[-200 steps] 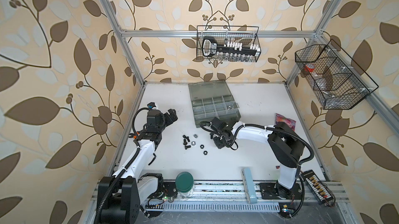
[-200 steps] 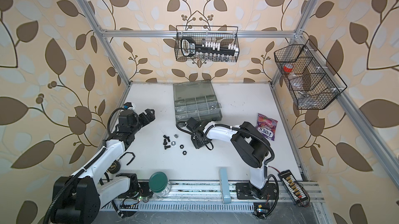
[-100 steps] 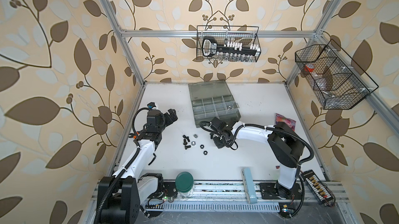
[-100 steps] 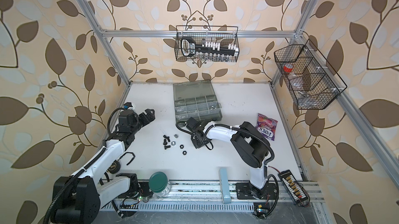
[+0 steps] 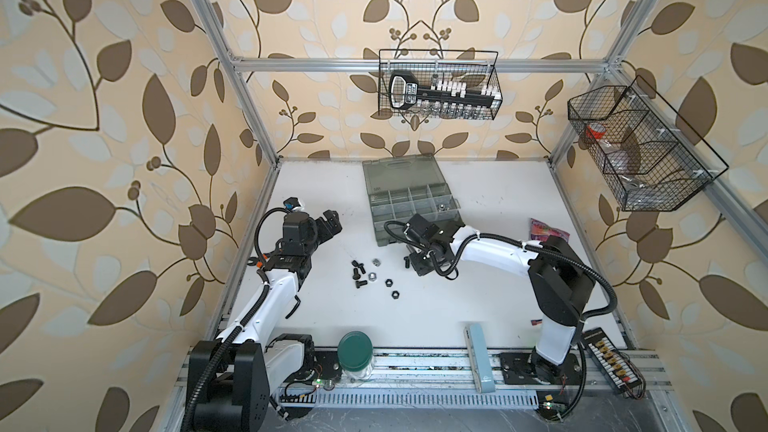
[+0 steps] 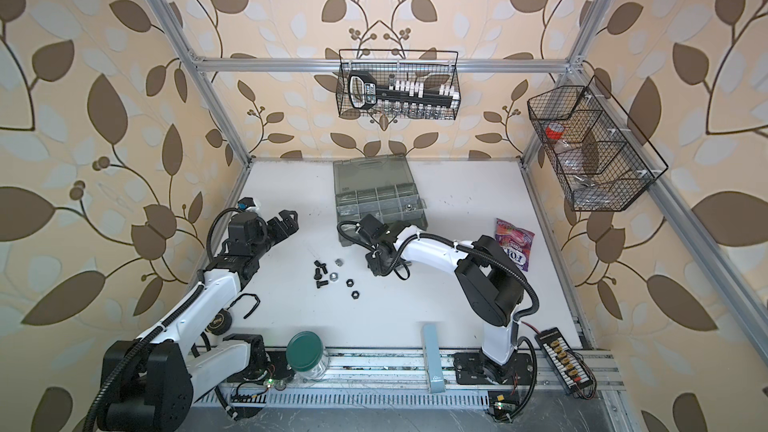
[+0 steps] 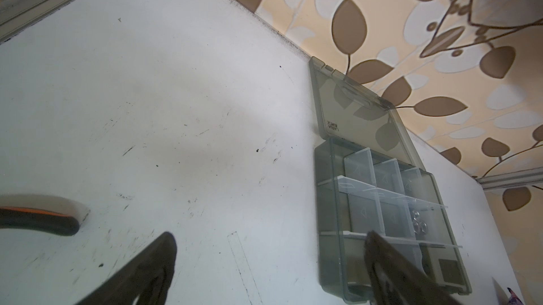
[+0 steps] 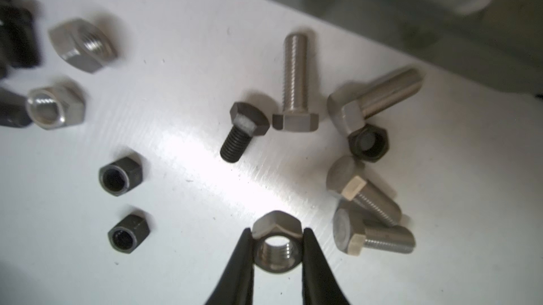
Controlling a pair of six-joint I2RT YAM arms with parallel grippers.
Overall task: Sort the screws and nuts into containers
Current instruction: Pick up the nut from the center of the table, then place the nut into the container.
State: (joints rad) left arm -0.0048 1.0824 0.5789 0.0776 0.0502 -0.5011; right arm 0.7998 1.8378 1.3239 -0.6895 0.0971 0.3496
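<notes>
My right gripper should next rise off the table, move outward and release the silver nut inside the organizer's section that holds silver pieces, because matching nuts already lie there.
In the right wrist view my right gripper (image 8: 277,231) is shut on a silver nut (image 8: 277,247), low over the white table. Around it lie silver screws (image 8: 295,83), a black screw (image 8: 241,133), black nuts (image 8: 120,178) and other silver nuts (image 8: 82,43). In both top views the right gripper (image 5: 411,262) sits just in front of the open grey organizer's containers (image 5: 399,211) (image 6: 357,217). More loose black screws (image 5: 358,274) and nuts (image 5: 389,282) lie to its left. Silver pieces (image 7: 418,224) rest in one compartment. My left gripper (image 5: 328,222) (image 7: 270,242) is open and holds nothing, left of the case.
A green-lidded jar (image 5: 354,353) and a pale blue box (image 5: 480,361) stand at the front rail. A candy bag (image 5: 544,230) lies right of the case. Wire baskets hang on the back wall (image 5: 438,84) and the right wall (image 5: 640,151).
The right gripper's jaws have closed onto the silver nut. The right arm has risen a little, and the left gripper stays open.
</notes>
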